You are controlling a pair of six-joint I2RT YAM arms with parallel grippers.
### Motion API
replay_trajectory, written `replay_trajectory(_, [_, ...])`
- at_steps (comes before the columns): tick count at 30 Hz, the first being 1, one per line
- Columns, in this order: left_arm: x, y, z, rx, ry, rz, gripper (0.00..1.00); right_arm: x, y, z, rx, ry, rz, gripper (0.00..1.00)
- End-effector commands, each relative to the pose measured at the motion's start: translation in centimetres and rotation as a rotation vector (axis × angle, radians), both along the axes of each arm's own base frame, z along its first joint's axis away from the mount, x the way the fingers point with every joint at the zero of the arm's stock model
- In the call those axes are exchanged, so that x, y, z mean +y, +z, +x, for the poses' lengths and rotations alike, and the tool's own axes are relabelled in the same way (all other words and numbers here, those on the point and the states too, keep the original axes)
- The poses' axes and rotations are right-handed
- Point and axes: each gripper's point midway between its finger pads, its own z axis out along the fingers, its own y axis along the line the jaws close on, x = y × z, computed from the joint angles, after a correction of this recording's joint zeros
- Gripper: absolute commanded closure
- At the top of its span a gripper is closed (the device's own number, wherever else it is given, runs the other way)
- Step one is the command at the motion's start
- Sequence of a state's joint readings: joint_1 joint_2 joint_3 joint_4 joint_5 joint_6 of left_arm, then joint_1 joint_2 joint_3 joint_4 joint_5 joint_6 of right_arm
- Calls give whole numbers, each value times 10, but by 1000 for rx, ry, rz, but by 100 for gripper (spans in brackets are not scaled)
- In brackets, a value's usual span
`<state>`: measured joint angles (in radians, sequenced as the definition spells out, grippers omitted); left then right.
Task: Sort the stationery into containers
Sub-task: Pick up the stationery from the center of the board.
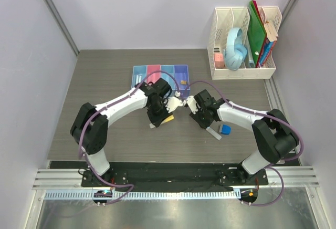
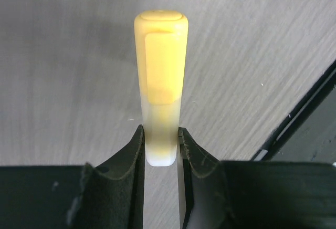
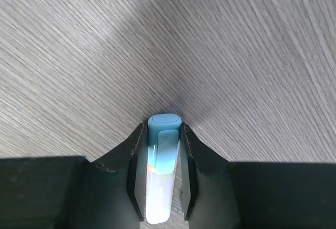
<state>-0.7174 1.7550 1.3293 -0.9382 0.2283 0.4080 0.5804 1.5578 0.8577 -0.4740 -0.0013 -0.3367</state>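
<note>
My left gripper should move outward over the pink bin (image 1: 153,76) and release the yellow marker's white end inside it, because the part of the bin that shows is empty.
My left gripper (image 1: 157,120) is shut on the white end of a yellow marker (image 2: 160,76), which points away over the table; the marker's tip also shows in the top view (image 1: 168,118). My right gripper (image 1: 206,124) is shut on a pale blue stick (image 3: 161,176) with a blue cap, low on the table. In the top view the stick (image 1: 213,133) sticks out toward the near side. A blue block (image 1: 225,129) lies just right of it. The row of coloured bins (image 1: 140,75) sits behind both grippers, with a tiny orange block (image 1: 183,82) at its right end.
A tall white mesh file rack (image 1: 218,40) stands at the back right with green folders, books and a pale blue object in it. The two wrists are close together at mid-table. The black mounting strip (image 2: 310,108) shows at the left wrist view's right edge.
</note>
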Motion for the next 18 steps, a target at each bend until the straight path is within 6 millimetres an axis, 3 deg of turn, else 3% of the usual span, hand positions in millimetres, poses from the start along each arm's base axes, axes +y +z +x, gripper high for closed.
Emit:
replay_trajectory(1, [-12,69,39,-153,72,-176,100,3,11,1,-26,10,19,99])
replay_trajectory(5, [-1,100,78,-231,216,-271,100,0,20,11,-72,-8,8,99])
replay_trajectory(7, [2,110,94,-261,278,-302,100,1,25,15,-86,-8,17,99])
replay_trajectory(11, [12,124,145,-340,418,-362,100,7,41,22,-111,19,35,99])
replay_trajectory(12, [10,117,155,-316,447,-369,100,9,46,24,-122,24,41,99])
replay_trajectory(13, [14,128,172,-320,505,-412,100,12,57,30,-147,28,54,99])
replay_trajectory(15, [9,128,188,-266,547,-473,100,14,68,34,-172,32,68,99])
replay_trajectory(16, [4,129,206,-250,564,-497,100,20,82,37,-190,45,112,99])
replay_trajectory(18, [1,119,229,-170,625,-524,100,25,95,40,-210,56,136,99])
